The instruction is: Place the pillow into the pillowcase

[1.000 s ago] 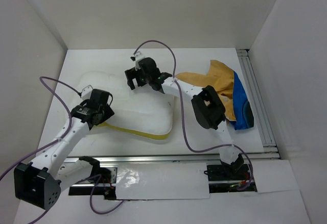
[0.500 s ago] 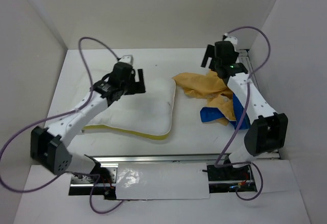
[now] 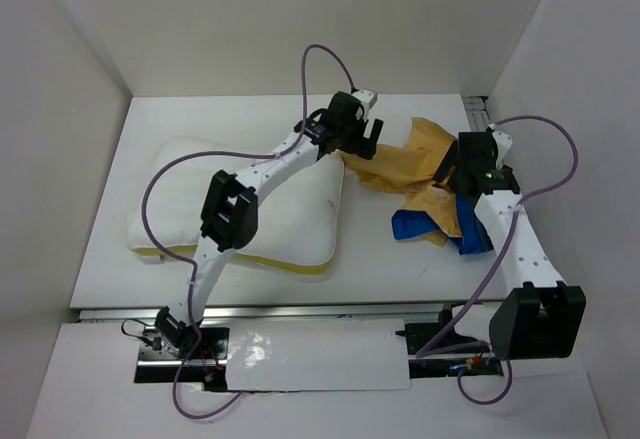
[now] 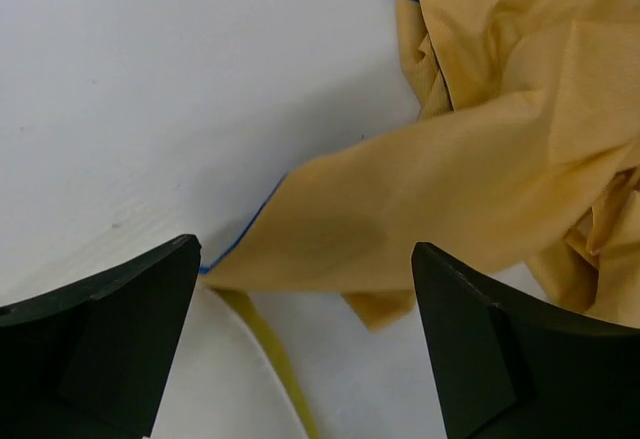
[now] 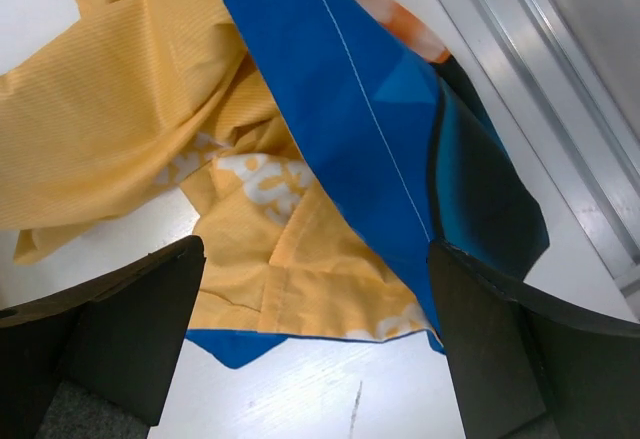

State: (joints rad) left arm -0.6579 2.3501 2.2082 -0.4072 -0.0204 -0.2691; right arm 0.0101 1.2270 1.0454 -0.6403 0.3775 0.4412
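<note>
My left gripper moves down onto the blue-edged end of the pillowcase's orange flap [image 3: 353,162] below it next, because that end already shows between its open fingers.
The pillow [image 3: 270,209] lies flat at the left-middle of the table, white with a yellowish edge. The pillowcase [image 3: 415,164] lies crumpled to its right, orange inside up, with blue folds at the near side. My left gripper [image 3: 366,144] is open and empty over the gap between the pillow's far right corner and the pillowcase's left flap. In the left wrist view the orange flap [image 4: 420,209] and the pillow corner [image 4: 225,389] lie between the open fingers [image 4: 100,344]. My right gripper [image 3: 455,172] is open and empty above the pillowcase's blue and orange folds [image 5: 360,139].
A metal rail [image 3: 500,189] runs along the table's right side, also in the right wrist view [image 5: 545,89]. White walls enclose the table at the back and both sides. Purple cables loop above both arms.
My left arm has swung from the pillow's left side across to its far right corner. My right arm has left the pillow and moved across to above the pillowcase, which lies as it did before.
</note>
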